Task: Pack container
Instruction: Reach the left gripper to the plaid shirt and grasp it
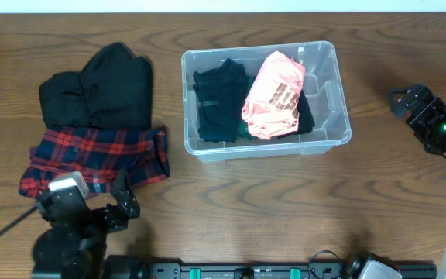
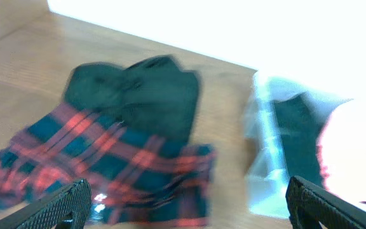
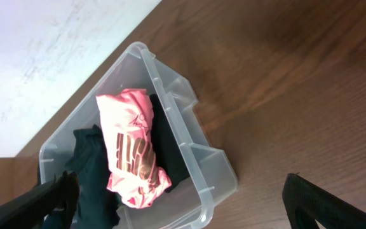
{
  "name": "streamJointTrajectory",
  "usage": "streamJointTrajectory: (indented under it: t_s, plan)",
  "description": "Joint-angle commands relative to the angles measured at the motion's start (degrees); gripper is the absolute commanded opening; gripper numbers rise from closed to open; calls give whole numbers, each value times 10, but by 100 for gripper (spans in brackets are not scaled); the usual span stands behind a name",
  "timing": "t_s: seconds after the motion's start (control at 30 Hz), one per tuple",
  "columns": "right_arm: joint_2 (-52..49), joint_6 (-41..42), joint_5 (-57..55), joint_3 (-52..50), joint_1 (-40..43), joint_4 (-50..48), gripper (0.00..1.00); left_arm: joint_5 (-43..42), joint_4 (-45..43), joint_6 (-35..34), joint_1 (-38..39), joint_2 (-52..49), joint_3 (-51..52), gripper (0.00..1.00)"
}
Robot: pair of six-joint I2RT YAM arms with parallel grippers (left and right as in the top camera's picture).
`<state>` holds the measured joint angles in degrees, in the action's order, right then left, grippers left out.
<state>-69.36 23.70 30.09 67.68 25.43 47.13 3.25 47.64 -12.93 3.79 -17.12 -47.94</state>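
Observation:
Next, my left gripper will swing down and to its left in the overhead view to grip the plaid shirt's uncovered end point(image 1: 36, 180), which lies below it that way.
The clear container point(image 1: 328, 132) stands at table centre, holding a folded black garment point(image 1: 219, 101), a pink rolled garment point(image 1: 273, 94) and some green fabric beneath. It also shows in the right wrist view point(image 3: 189, 137) and the left wrist view point(image 2: 262, 159). A red plaid shirt point(image 1: 99, 155) and a black garment point(image 1: 103, 85) lie on the table to the left; both show blurred in the left wrist view point(image 2: 107, 159). My left gripper point(image 1: 91, 203) is open and empty, just in front of the plaid shirt. My right gripper point(image 1: 416, 105) is open and empty, right of the container.
The wooden table point(image 1: 246, 209) extends around everything. A black rail with green fittings point(image 1: 285, 271) runs along the near edge. A pale wall or floor point(image 3: 43, 44) lies beyond the table's far edge.

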Motion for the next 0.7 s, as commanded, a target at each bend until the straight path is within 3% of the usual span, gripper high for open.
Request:
streamJointTrajectory:
  t_s: [0.0,0.1,0.2,0.33,0.5,0.67]
  plan:
    - [0,5,8,1,4,0,99,-69,-3,-7,-2,-43,-59,98]
    - [0,5,8,1,4,0,99,-19,1,-4,-2,-61,-87,98]
    - [0,5,8,1,4,0,99,112,66,-117,-2,-105,-120,98]
    - [0,5,8,1,4,0,99,159,132,-173,-3,-202,-152,98]
    - [0,5,8,1,4,0,99,159,135,-214,-42,-318,-158,98]
    - [0,5,8,1,4,0,99,49,114,-204,-172,-416,-158,98]
